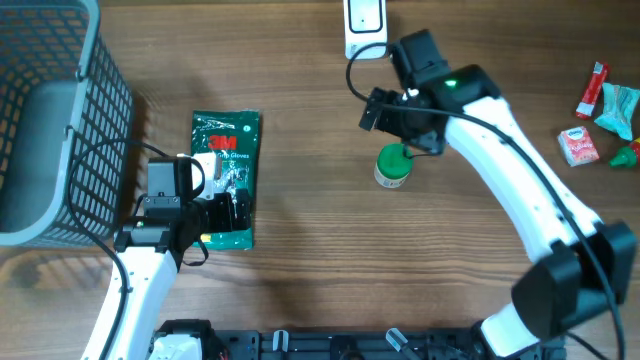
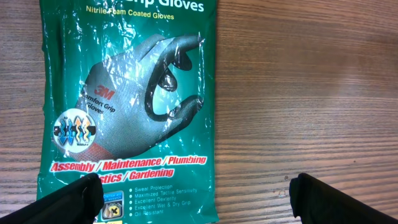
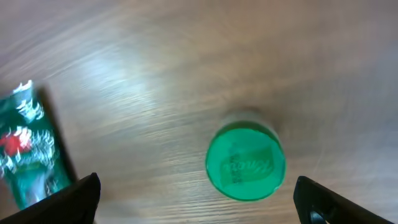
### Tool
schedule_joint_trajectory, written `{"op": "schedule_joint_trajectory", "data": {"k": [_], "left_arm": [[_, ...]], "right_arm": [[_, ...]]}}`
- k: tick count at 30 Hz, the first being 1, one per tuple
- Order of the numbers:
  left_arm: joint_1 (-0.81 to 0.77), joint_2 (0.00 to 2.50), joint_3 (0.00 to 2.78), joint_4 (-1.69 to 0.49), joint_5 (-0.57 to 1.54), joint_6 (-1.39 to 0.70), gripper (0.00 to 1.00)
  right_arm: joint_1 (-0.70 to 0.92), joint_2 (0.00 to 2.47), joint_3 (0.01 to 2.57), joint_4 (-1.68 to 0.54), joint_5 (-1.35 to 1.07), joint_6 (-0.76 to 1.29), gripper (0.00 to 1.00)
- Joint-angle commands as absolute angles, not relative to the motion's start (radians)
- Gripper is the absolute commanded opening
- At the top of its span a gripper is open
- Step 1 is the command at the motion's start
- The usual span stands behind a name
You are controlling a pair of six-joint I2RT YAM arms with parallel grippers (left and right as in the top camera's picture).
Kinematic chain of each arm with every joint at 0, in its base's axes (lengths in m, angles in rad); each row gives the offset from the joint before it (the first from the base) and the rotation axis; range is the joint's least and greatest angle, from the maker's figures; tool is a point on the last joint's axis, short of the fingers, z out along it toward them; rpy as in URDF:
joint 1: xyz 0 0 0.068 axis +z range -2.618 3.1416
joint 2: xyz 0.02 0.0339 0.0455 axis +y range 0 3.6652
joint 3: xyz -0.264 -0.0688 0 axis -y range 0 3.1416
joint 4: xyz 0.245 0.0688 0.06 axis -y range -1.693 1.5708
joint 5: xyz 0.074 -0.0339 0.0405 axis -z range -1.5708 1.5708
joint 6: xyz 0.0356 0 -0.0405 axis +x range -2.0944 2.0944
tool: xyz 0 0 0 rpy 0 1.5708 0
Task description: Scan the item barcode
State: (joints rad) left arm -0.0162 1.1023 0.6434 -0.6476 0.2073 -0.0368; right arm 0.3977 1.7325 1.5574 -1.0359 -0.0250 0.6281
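Next, my right gripper moves down over the small jar, open fingers on both sides of its green lid (image 1: 393, 160), since the jar stands upright with bare wood around it.
A green 3M gloves packet (image 1: 228, 165) lies flat on the wooden table at the left. My left gripper (image 1: 222, 212) hovers open over its near end. In the left wrist view the packet (image 2: 130, 112) fills the left half; one fingertip (image 2: 81, 196) is over its lower edge, the other over bare wood, and nothing sits in the left gripper (image 2: 198, 202). A small green-lidded jar (image 1: 393, 166) stands upright mid-table. My right gripper (image 1: 400, 122) is just above and behind it, open and empty. In the right wrist view the jar's lid (image 3: 245, 163) shows between the wide fingers of the right gripper (image 3: 199, 199). No barcode shows.
A white scanner (image 1: 365, 22) stands at the far edge, centre. A grey wire basket (image 1: 40, 130) fills the left side. Several small packets (image 1: 600, 115) lie at the far right. Bare wood separates the packet and the jar.
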Motion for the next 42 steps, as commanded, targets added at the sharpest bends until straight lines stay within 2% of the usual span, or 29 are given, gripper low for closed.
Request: {"op": "schedule_joint_trajectory", "data": {"k": [1, 9, 16, 20, 32, 37, 42], "left_arm": [[-0.008, 1.102, 0.643, -0.645, 0.208, -0.046, 1.00], [-0.008, 1.102, 0.643, -0.645, 0.208, -0.046, 1.00], [-0.008, 1.102, 0.643, -0.645, 0.208, -0.046, 1.00], [-0.008, 1.102, 0.643, -0.645, 0.208, -0.046, 1.00], [-0.008, 1.102, 0.643, -0.645, 0.208, -0.046, 1.00], [-0.008, 1.102, 0.643, -0.645, 0.208, -0.046, 1.00], [-0.008, 1.102, 0.643, -0.645, 0.208, -0.046, 1.00]], "right_arm": [[0.398, 1.736, 1.551, -1.030, -0.015, 0.350, 1.00], [0.398, 1.897, 1.546, -1.092, -0.022, 0.343, 1.00], [0.398, 2.053, 1.546, -1.108, -0.022, 0.340, 0.96], [0.398, 2.086, 1.545, -1.121, -0.024, 0.340, 0.89], [0.398, 2.091, 1.454, -1.013, -0.023, 0.340, 0.87], [0.398, 2.091, 1.451, -0.985, -0.023, 0.344, 0.71], [0.398, 2.091, 1.451, -0.987, -0.026, 0.363, 0.61]]}}
